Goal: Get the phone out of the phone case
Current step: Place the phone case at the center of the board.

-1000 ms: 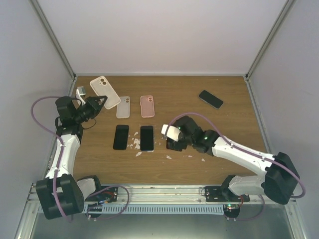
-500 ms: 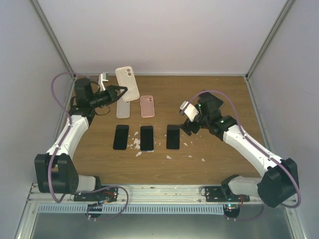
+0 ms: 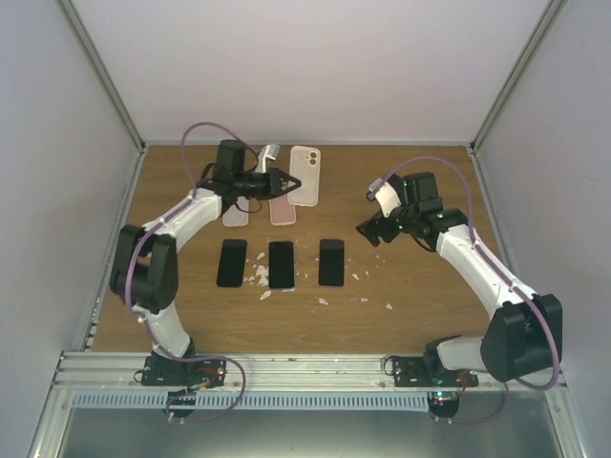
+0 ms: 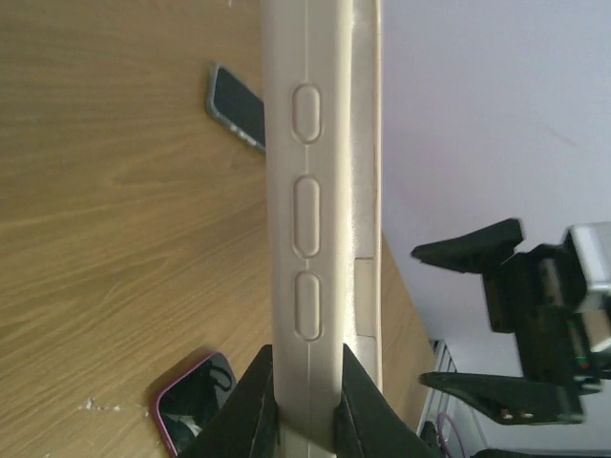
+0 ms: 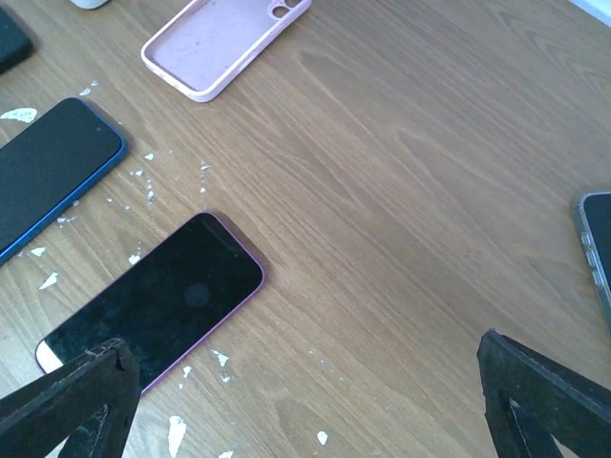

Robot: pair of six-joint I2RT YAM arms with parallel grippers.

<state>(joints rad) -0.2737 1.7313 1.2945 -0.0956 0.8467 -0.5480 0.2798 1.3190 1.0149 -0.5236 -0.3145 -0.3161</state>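
I will next move my left gripper down toward the right in the top view and put the cream case [image 3: 305, 175] on the wood behind the purple-rimmed phone, because that wood is clear.
My left gripper [image 3: 279, 181] is shut on a cream phone case [image 3: 305, 175], held off the table at the back centre. In the left wrist view the case [image 4: 307, 191] stands edge-on between my fingers [image 4: 256, 396], its side buttons showing. A phone in a grey case [image 4: 237, 107] lies on the wood beyond it and shows again at the right edge of the right wrist view [image 5: 599, 250]; my right arm hides it from above. My right gripper [image 3: 378, 229] hovers open and empty over bare wood [image 5: 305, 401].
Three bare phones lie in a row: a black one [image 3: 231, 262], a blue-rimmed one [image 3: 281, 264] and a purple-rimmed one [image 3: 331, 262]. A pink case [image 5: 224, 43] and a clear case [image 3: 235, 215] lie behind them. White flecks [image 3: 258, 277] dot the wood.
My left arm has swung right, carrying the cream case from the back left to the back centre. My right gripper has left the purple-rimmed phone on the table and drawn back to the right.
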